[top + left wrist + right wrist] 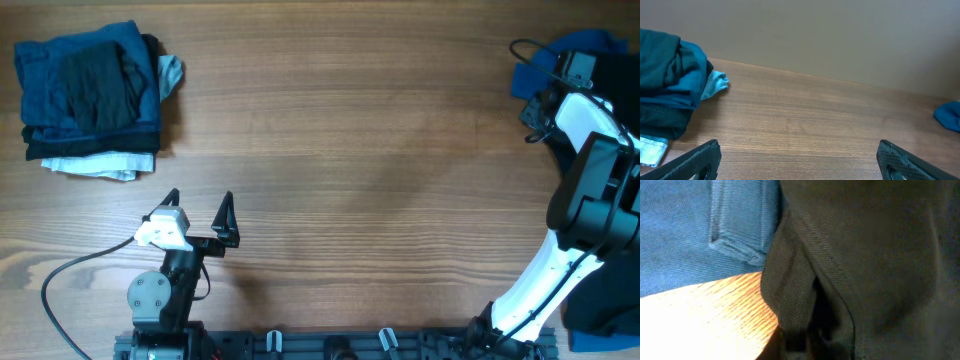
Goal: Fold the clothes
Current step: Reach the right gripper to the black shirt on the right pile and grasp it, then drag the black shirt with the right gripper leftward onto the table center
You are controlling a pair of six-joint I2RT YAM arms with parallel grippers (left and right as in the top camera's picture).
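Observation:
The dark mesh garment goes up in my right gripper next, then comes down on the middle of the table.
A stack of folded clothes point(90, 95), blue and dark over a white piece, lies at the table's far left; it also shows in the left wrist view point(670, 90). My left gripper point(200, 205) is open and empty near the front edge, its fingers wide apart point(800, 155). My right gripper point(540, 105) is at the far right edge, on a pile of blue clothes point(585, 50). In the right wrist view a dark mesh garment point(865, 265) fills the frame and bunches at the jaws, next to blue fabric point(690, 230). The fingers themselves are hidden.
The wooden table point(380, 170) spans the view. A dark cloth heap point(605, 310) sits at the bottom right by the right arm's base. A bit of blue cloth point(949, 116) shows at the right in the left wrist view.

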